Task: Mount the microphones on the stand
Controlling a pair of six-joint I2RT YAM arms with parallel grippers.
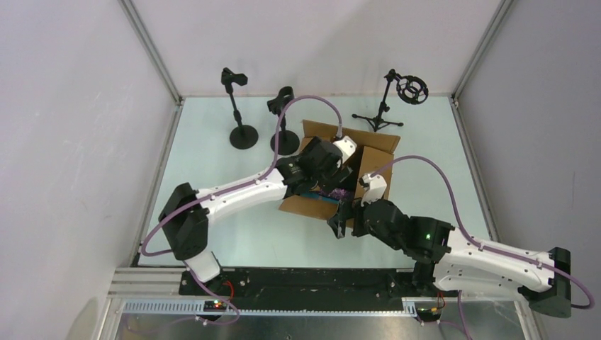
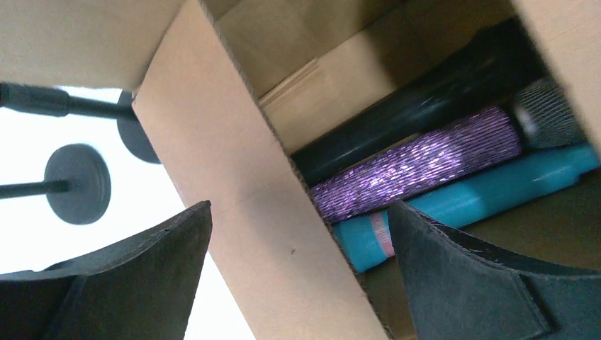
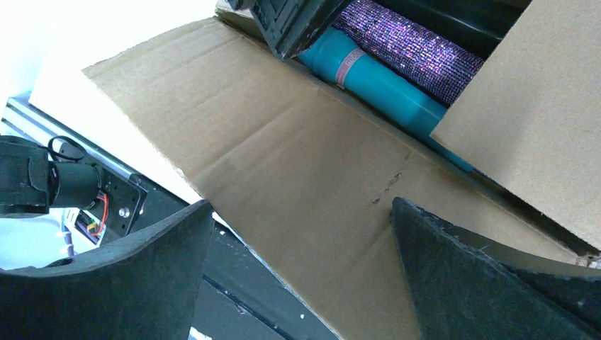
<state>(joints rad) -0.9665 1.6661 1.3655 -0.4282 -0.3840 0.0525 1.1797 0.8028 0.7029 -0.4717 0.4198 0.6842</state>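
Observation:
The box flap already lies between my left gripper's fingers, so that gripper next shifts left in the top view and closes on that flap.
Three microphones lie side by side inside an open cardboard box [image 1: 375,152]: a black one [image 2: 425,106], a purple glitter one [image 2: 425,159] with a silver mesh head [image 2: 546,106], and a light blue one [image 2: 489,188]. My left gripper [image 2: 299,205] is open, its fingers straddling a box flap [image 2: 234,177] with the right finger inside near the blue microphone. My right gripper [image 3: 301,202] is open over the near flap [image 3: 283,156], touching nothing. The purple [image 3: 418,46] and blue [image 3: 383,81] microphones show beyond it. Two round-base stands [image 1: 242,134] [image 1: 285,140] and a tripod stand [image 1: 379,117] wait behind the box.
The tripod stand carries a ring-shaped shock mount [image 1: 412,89]. Both round-base stands have black clips on top [image 1: 232,78]. The raised box flaps crowd both grippers. Purple cables loop over the arms [image 1: 312,99]. The black base rail [image 1: 305,280] runs along the near edge.

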